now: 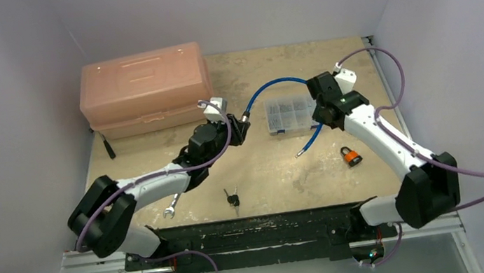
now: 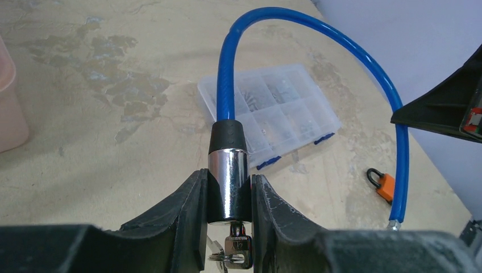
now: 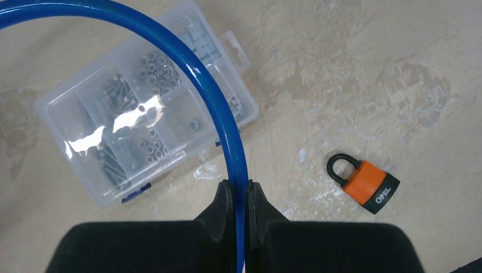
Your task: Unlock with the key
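The cable's metal tip hangs free of the lock's body, so I need to move my right gripper down toward the tabletop (image 3: 284, 85) beside the parts box and let go of the blue cable (image 3: 187, 57).
A blue cable lock (image 1: 275, 84) arches above the table between my two grippers. My left gripper (image 1: 241, 128) is shut on its chrome lock barrel (image 2: 228, 168), seen in the left wrist view between my fingers (image 2: 187, 210). A silver key (image 2: 240, 249) on a ring sticks in the barrel's near end. My right gripper (image 1: 325, 115) is shut on the blue cable (image 3: 187, 57) close to its other end, as the right wrist view (image 3: 236, 187) shows. The cable's free metal tip (image 1: 298, 154) hangs past my right gripper, near the table.
An orange padlock (image 1: 350, 157) lies right of the cable tip. A clear parts box (image 1: 291, 114) sits under the cable. A pink toolbox (image 1: 144, 86) stands at the back left. A second key bunch (image 1: 232, 197) and a wrench (image 1: 172, 206) lie near the front.
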`<state>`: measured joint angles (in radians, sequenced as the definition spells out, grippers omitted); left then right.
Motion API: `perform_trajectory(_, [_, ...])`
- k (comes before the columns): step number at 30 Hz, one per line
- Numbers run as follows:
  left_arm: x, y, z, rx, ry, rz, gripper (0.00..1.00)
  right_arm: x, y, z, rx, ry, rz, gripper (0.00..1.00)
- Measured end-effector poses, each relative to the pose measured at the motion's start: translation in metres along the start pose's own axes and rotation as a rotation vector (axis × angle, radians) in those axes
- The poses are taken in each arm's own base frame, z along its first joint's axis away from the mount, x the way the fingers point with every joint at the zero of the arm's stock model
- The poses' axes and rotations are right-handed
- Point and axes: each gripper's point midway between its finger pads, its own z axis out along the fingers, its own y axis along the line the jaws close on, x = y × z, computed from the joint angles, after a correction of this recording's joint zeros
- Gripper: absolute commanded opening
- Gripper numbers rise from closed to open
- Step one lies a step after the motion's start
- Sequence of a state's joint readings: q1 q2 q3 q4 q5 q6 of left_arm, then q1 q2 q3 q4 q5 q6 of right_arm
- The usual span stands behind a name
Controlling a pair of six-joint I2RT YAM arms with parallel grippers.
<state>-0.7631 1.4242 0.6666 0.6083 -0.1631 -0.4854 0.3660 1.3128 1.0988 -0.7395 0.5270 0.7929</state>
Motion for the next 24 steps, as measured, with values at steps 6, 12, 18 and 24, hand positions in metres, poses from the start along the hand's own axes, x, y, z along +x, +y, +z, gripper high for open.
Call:
perform_trajectory(6, [0.019,0.010,0.033,-0.056,0.040,0.017,0.00,-0.018,0.002,0.035,0.056,0.014,-0.044,0.00])
perform_trajectory(12, [0.029,0.014,0.059,-0.085,0.052,0.034,0.00,-0.028,-0.020,0.066,0.134,0.034,-0.098,0.00])
perform_trajectory(18, [0.049,0.023,0.088,-0.120,0.083,0.055,0.00,-0.025,-0.026,0.093,0.182,0.062,-0.183,0.00])
perform_trajectory(24, [0.068,0.041,0.110,-0.203,0.102,0.076,0.00,-0.032,-0.021,0.119,0.212,0.085,-0.225,0.00])
